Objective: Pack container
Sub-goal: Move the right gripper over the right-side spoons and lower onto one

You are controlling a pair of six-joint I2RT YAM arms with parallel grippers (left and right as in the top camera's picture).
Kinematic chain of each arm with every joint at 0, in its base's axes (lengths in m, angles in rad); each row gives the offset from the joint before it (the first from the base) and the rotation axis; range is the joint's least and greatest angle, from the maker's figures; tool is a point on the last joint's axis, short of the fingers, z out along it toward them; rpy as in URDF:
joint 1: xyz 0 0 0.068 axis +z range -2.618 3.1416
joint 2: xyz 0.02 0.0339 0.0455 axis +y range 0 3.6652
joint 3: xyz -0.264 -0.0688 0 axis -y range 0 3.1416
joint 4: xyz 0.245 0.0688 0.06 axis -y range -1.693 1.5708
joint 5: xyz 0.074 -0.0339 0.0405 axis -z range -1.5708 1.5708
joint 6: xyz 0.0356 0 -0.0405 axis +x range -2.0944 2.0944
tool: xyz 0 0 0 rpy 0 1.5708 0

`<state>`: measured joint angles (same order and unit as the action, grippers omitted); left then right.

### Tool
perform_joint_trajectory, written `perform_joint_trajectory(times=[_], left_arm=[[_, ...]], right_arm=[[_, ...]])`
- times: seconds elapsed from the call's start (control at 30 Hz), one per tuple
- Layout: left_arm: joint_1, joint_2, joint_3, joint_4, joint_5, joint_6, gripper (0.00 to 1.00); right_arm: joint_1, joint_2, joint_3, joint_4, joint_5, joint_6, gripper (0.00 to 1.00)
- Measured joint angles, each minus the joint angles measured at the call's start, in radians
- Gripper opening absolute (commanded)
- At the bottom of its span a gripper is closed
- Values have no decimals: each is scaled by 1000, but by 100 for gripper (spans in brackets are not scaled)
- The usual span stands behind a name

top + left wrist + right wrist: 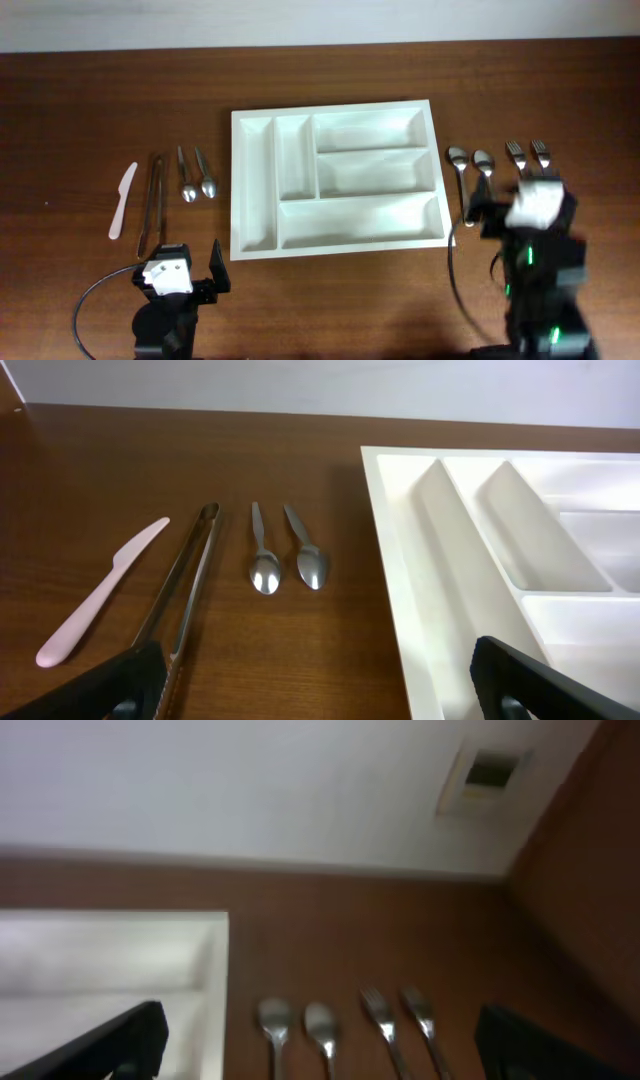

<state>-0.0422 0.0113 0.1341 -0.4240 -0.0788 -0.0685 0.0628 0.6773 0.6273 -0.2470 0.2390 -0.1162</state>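
I'll next move my right gripper outward, tilt it down and lower it to that spoon's neck beside its bowl.
The white five-compartment container [336, 237] lies in the middle of the table, all compartments bare; it also shows in the left wrist view [400, 560] and the right wrist view [205, 980]. Left of it lie a pink knife [122, 199], metal tongs [152, 203] and two small spoons [197, 176]. Right of it lie two spoons [470, 160] and two forks [527, 153]. My left gripper [185, 277] is open and empty near the front edge, left of the container. My right gripper [520, 205] is open and empty above the spoon and fork handles.
The table's far edge meets a pale wall [300, 800]. Cables trail from both arms at the front edge [85, 305].
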Motion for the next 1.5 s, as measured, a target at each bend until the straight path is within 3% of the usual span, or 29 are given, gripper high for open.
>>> perform_joint_trajectory(times=[0.23, 0.47, 0.97, 1.23, 1.33, 1.5], left_arm=[[0, 0, -1, 0, 0, 0, 99], [0, 0, -2, 1, 0, 0, 99], [0, 0, -2, 1, 0, 0, 99], [0, 0, -2, 1, 0, 0, 99], [0, 0, -2, 1, 0, 0, 99], [0, 0, -2, 1, 0, 0, 99]], right_arm=[[0, 553, 482, -396, -21, -26, 99], [0, 830, 685, -566, -84, -24, 99], [-7, 882, 707, -600, -120, -26, 99], [-116, 973, 712, -581, -113, 19, 98], [-143, 1017, 712, -559, -128, 33, 86], [-147, 1063, 712, -526, -163, 39, 78]])
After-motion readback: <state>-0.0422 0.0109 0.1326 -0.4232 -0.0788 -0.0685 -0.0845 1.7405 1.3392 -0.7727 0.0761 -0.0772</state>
